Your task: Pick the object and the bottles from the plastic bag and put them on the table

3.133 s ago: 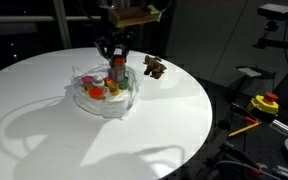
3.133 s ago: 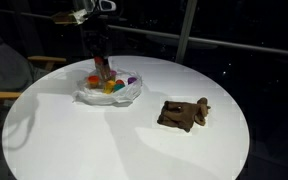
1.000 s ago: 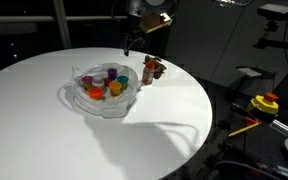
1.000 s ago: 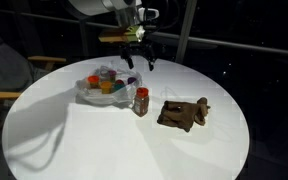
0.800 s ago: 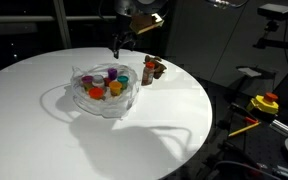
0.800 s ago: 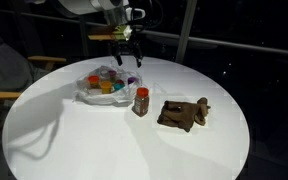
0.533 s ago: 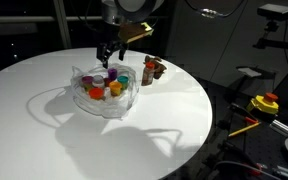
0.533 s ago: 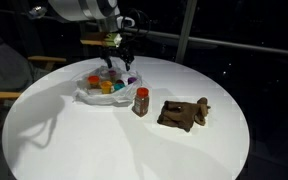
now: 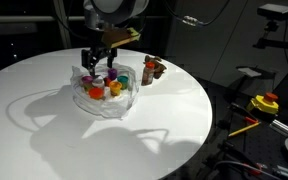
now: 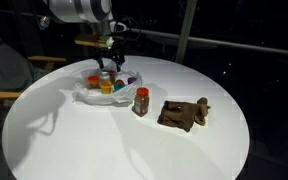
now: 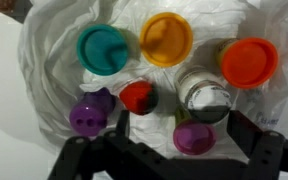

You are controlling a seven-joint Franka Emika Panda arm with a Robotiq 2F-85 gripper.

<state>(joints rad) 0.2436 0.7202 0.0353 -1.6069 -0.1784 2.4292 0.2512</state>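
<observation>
The gripper's open fingers are still on both sides of the pink cap, so the gripper needs to move down and toward the top of the wrist view, around the white-topped bottle.
The plastic bag (image 9: 84,98) (image 10: 87,95) lies crumpled on the white table (image 9: 144,140) (image 10: 104,145) with several small bottles in it. The wrist view shows their caps: teal (image 11: 103,48), yellow (image 11: 166,38), orange (image 11: 249,62), red (image 11: 138,97), purple (image 11: 89,117), pink (image 11: 193,137), and one white-topped bottle (image 11: 204,92). My gripper (image 9: 97,63) (image 10: 106,63) (image 11: 182,128) hangs open just above the bag, its fingers either side of the pink cap and holding nothing. One red-capped bottle (image 9: 148,71) (image 10: 141,100) stands on the table beside the dark brown object (image 9: 159,68) (image 10: 184,113).
The round table's edge drops off on all sides. A yellow and red item (image 9: 266,103) sits off the table in an exterior view. A chair (image 10: 9,80) stands beside the table in an exterior view.
My gripper has swung from above the standing bottle back over the bag and come down toward the caps. It had opened to let go of the red-capped bottle. That bottle has moved from over the bag to the table; the other bottles and the brown object have not moved.
</observation>
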